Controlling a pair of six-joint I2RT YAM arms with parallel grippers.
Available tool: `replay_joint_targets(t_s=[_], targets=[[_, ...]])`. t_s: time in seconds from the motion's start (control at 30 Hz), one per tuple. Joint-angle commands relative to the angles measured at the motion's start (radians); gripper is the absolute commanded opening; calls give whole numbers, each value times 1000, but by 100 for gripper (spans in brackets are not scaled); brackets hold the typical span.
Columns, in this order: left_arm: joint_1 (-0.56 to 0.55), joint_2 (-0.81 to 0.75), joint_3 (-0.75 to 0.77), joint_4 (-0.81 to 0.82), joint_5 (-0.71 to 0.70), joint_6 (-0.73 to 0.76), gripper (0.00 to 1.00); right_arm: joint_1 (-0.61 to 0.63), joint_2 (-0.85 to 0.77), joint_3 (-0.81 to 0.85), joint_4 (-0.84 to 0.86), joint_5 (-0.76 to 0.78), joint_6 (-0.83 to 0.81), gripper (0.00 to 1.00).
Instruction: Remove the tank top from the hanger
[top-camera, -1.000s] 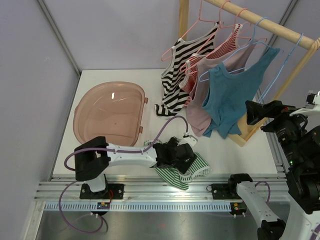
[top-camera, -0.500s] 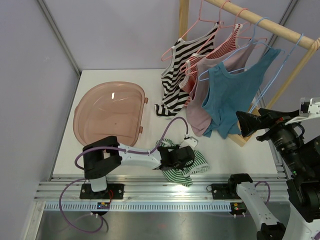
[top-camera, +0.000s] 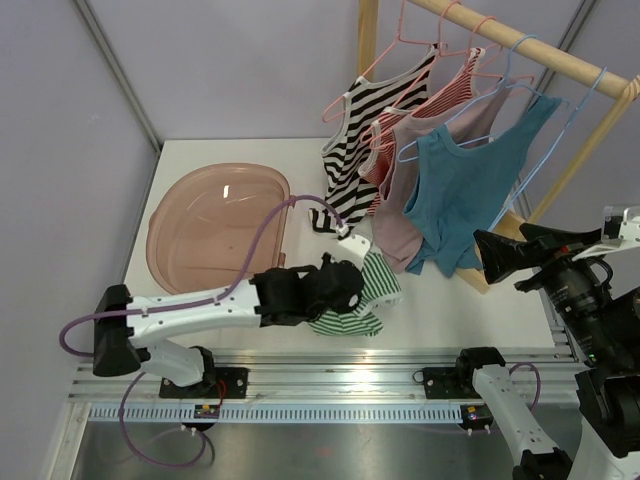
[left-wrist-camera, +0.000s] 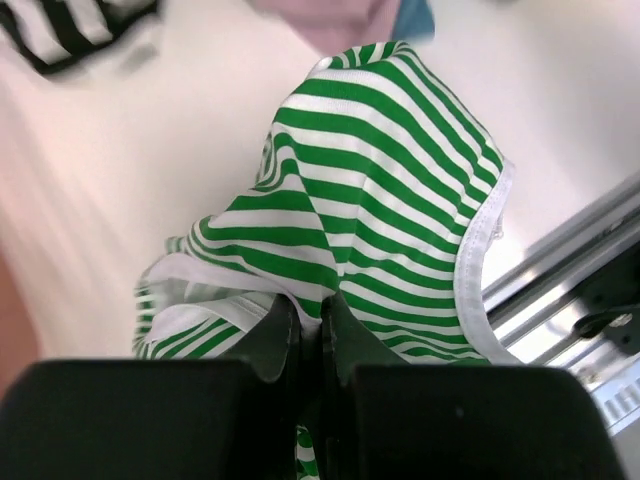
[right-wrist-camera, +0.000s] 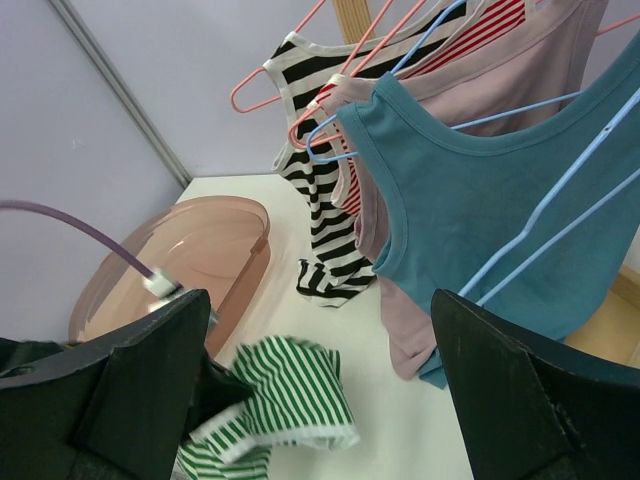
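Observation:
My left gripper holds the green-and-white tank top and will carry it outward and to the left in the top view, over the pink basin (top-camera: 218, 232), and let it go there, as the basin is empty.
A green-and-white striped tank top (top-camera: 368, 288) hangs bunched from my left gripper (top-camera: 343, 283), a little above the table near its front edge. In the left wrist view the jaws (left-wrist-camera: 318, 322) are shut on a fold of that striped cloth (left-wrist-camera: 390, 190). A teal tank top (top-camera: 465, 185) hangs on a blue hanger (top-camera: 560, 110) at the near end of the rail. My right gripper (top-camera: 484, 252) stands open just right of the teal top's lower hem, touching nothing. Between its fingers (right-wrist-camera: 318, 300) the right wrist view shows the teal top (right-wrist-camera: 480, 190) and the green top (right-wrist-camera: 290, 390).
On the wooden rail (top-camera: 520, 40) also hang a pink top (top-camera: 400, 200), a red-striped top (top-camera: 450, 85) and a black-and-white striped top (top-camera: 350, 150) whose hem touches the table. A pink translucent basin (top-camera: 215, 225) lies at the left. The rack's wooden foot (top-camera: 490, 272) lies at the right.
My left gripper closed on the green striped top and lifted it off the table, moving back and left. The right gripper moved slightly toward the teal top's hem.

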Motion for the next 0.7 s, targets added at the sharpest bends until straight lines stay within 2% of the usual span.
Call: replay_joint_targets(t_s=[0.0,0.2,0.47,0.57,0.67], targets=[[20,-98,126,-108,-175,54,0,-5,-4,4,0,-7,-18,100],[186,-161,270,-223,-204,97,0,-4,1,3,6,-24,-6,99],[551,-232,382,-286,-117,140,0,-4,-15,-37,21,-34,8,99],[756,-229,396,-292,-59,153,0,-4,-11,-53,24,-36,12,99],[856,-182,411,-314,-28,150,0,-4,-13,-74,37,-44,24,99]])
